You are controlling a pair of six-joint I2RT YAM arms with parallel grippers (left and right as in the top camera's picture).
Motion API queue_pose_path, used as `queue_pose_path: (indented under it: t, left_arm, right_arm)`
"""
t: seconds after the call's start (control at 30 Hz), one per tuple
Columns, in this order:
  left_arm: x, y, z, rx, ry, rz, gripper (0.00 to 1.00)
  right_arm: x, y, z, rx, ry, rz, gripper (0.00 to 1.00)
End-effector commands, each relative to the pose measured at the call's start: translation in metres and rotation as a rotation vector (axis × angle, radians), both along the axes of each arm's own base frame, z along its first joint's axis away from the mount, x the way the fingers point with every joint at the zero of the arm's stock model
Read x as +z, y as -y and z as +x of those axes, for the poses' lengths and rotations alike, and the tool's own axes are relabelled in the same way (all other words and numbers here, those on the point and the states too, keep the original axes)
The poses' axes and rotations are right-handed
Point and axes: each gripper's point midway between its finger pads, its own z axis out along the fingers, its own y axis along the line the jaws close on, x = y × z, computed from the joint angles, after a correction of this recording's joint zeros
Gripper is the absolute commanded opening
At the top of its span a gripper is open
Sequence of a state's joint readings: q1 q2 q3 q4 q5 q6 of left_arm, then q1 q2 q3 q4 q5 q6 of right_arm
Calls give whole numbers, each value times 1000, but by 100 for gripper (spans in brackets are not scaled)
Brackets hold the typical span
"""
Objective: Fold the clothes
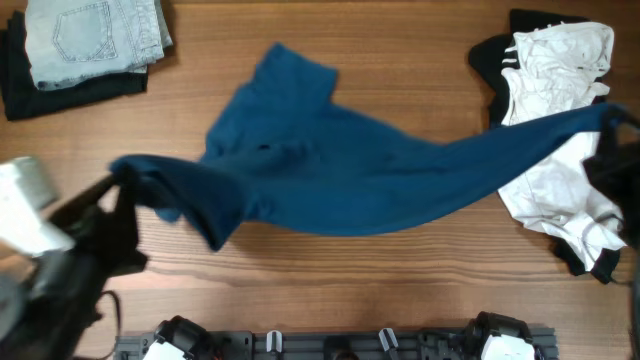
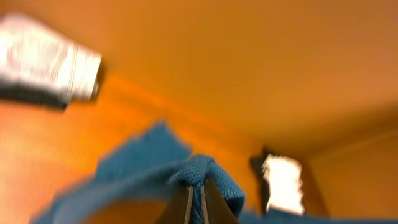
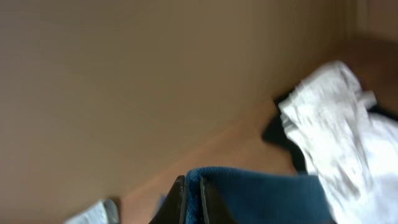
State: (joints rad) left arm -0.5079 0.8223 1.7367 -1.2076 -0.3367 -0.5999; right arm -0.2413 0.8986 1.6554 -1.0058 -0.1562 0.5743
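Observation:
Bare wood shows (image 1: 226,32) (image 2: 126,102) beside the folded denim, outward of my left gripper and below it. My left gripper will next carry the end of the sagging shirt outward, lower it and let go of it.
The clothes (image 1: 330,165), a dark blue T-shirt, hang stretched across the table between both arms, sagging in the middle with a sleeve or corner pointing to the far side. My left gripper (image 1: 122,178) is shut on one end at the left; its wrist view shows blue knit cloth (image 2: 205,171) pinched between the fingers of that gripper (image 2: 195,196). My right gripper (image 1: 612,118) is shut on the other end at the right. In the right wrist view the blue cloth (image 3: 261,193) is clamped in that gripper (image 3: 193,190).
Folded pale denim (image 1: 95,35) on dark cloth lies at the far left corner. A crumpled white garment (image 1: 555,60) over black cloth lies at the right, under the stretched shirt's end. The wooden table (image 1: 400,70) shows around them.

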Motion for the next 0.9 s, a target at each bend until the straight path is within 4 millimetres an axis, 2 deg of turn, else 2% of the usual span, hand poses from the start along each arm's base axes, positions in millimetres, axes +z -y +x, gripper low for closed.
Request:
queue_pose_path:
  t: [0.0, 0.07, 0.1, 0.17, 0.23, 0.27, 0.33, 0.37, 0.43, 0.5, 0.53, 0.6, 0.63, 0.67, 0.7, 0.77, 0.8, 0.83, 0.87]
  left_arm:
    - [50, -15, 2, 63, 155, 55, 4]
    - [81, -34, 1, 175, 243, 31, 4]
    - [98, -48, 2, 258, 291, 26, 4]
    - [122, -61, 8, 368, 359, 72, 4]
    - [135, -59, 25, 423, 393, 109, 4]
    - [137, -54, 36, 428, 392, 128, 4]
    - [126, -35, 75, 441, 342, 182, 4]
    - [116, -26, 98, 453, 304, 216, 4]
    - [83, -13, 163, 495, 209, 300, 4]
    - [54, -9, 210, 526, 143, 351, 4]
    - [27, -5, 248, 523, 96, 381, 4]
    - [-14, 1, 298, 484, 37, 403, 4]
    - [-42, 0, 328, 461, 2, 411, 4]
    - [-63, -2, 348, 449, -22, 414, 4]
    - [-94, -5, 375, 428, -53, 414, 4]
    - [-132, -10, 404, 401, -90, 410, 4]
    - [-170, -17, 428, 379, -123, 400, 4]
    - [-190, -21, 440, 357, -138, 391, 4]
    - [-211, -24, 451, 332, -153, 379, 17]
  right_arm:
    - [55, -1, -16, -10, 129, -78, 4]
    - [78, 1, -16, -22, 178, -88, 4]
    - [87, 2, -10, -23, 192, -87, 4]
    - [95, 6, 9, -20, 199, -73, 4]
    - [93, 11, 32, -15, 180, -52, 4]
    - [86, 14, 51, -6, 151, -33, 4]
    - [63, 21, 89, 2, 75, 4, 4]
    - [47, 26, 110, -1, 25, 26, 4]
    - [3, 37, 157, -2, -95, 56, 4]
    - [-30, 44, 187, -6, -179, 83, 4]
    - [-50, 46, 203, -7, -223, 100, 4]
    - [-82, 48, 228, -5, -290, 121, 4]
    - [-102, 45, 244, 6, -327, 127, 4]
    - [-119, 42, 257, 16, -358, 131, 4]
    - [-145, 34, 274, 37, -401, 136, 4]
    - [-178, 20, 297, 65, -450, 134, 4]
    - [-210, 3, 316, 79, -491, 123, 4]
    - [-227, -9, 326, 83, -509, 106, 4]
    - [-244, -20, 336, 78, -529, 85, 4]
